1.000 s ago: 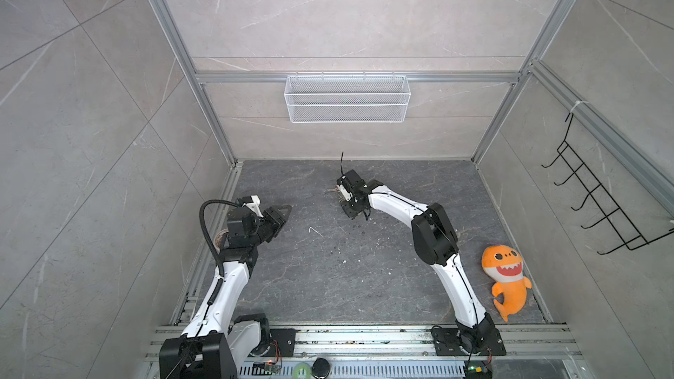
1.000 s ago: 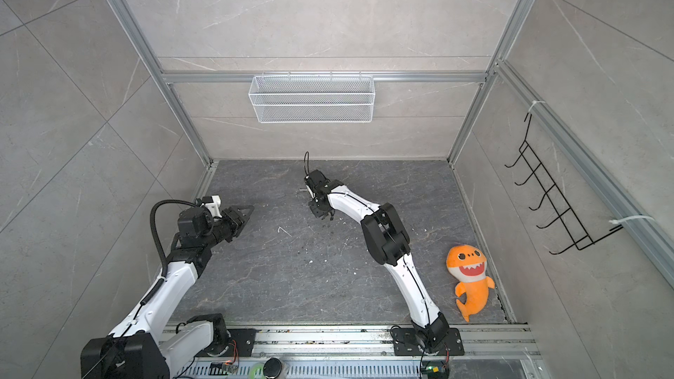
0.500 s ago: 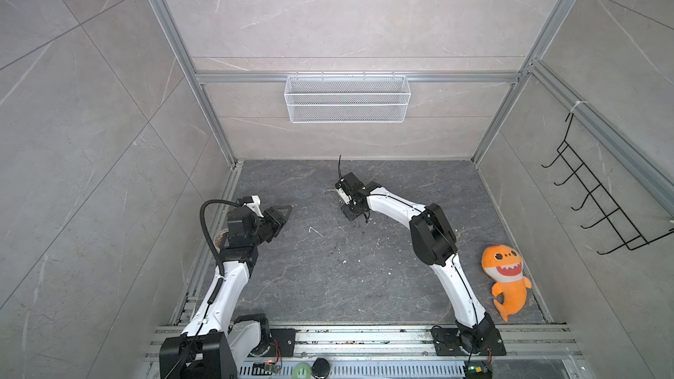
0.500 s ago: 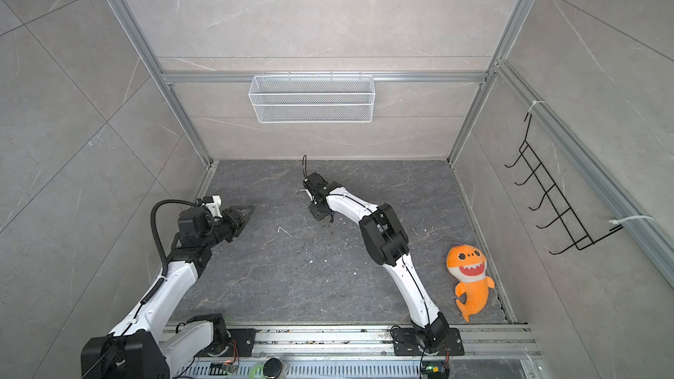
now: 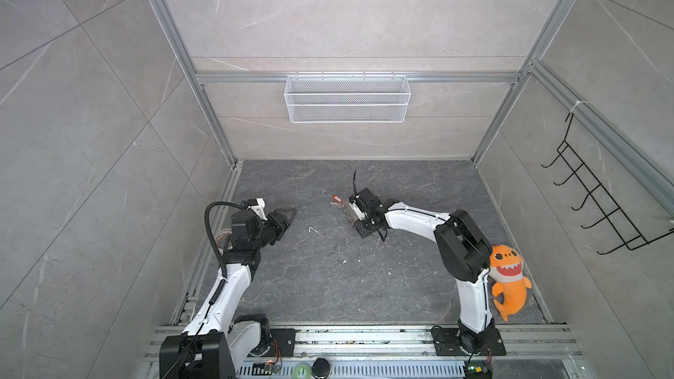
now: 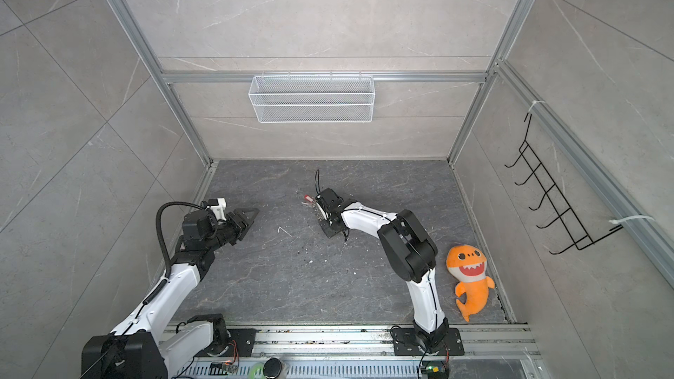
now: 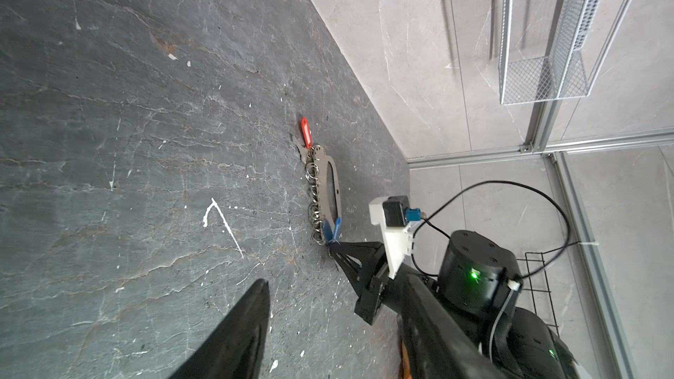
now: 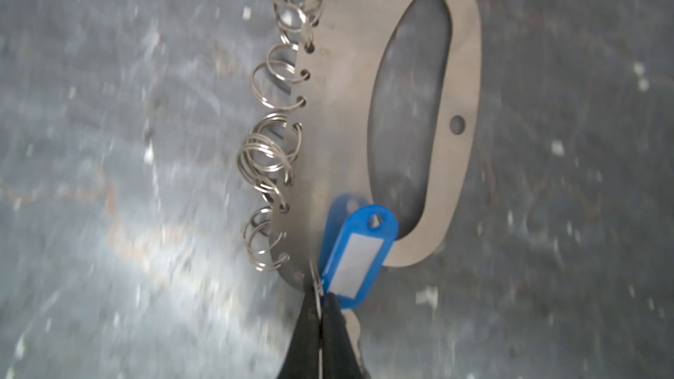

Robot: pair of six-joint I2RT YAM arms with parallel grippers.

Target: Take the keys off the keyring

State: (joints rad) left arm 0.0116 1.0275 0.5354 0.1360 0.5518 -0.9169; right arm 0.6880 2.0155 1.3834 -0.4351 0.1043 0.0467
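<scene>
My right gripper should next pull the silver ring at the bottom end of the blue key back onto the bare floor nearer my base and let it go, as the keyring (image 5: 352, 213) lies out toward the back wall.
The keyring's flat grey tag (image 8: 463, 67) lies on the dark floor, with small silver rings (image 8: 270, 154) along one edge. My right gripper (image 8: 320, 295) is shut on a thin silver ring at the foot of the blue key (image 8: 359, 249). A plain silver key (image 8: 352, 324) peeks out behind its fingers. The red key (image 7: 306, 133) lies at the tag's far end, and shows in both top views (image 5: 336, 198) (image 6: 308, 197). My left gripper (image 5: 288, 213) (image 7: 333, 308) stands open and holds nothing, well left of the keyring (image 5: 352, 213).
A tape roll (image 5: 222, 238) lies by the left wall behind the left arm. An orange shark toy (image 5: 507, 278) sits at the right wall beside the right arm. A white wire basket (image 5: 346, 98) hangs on the back wall and a black hook rack (image 5: 601, 205) on the right.
My right gripper has shut at the keyring and moved right and nearer to me. The left gripper's jaws have widened a little; its arm has shifted slightly right.
</scene>
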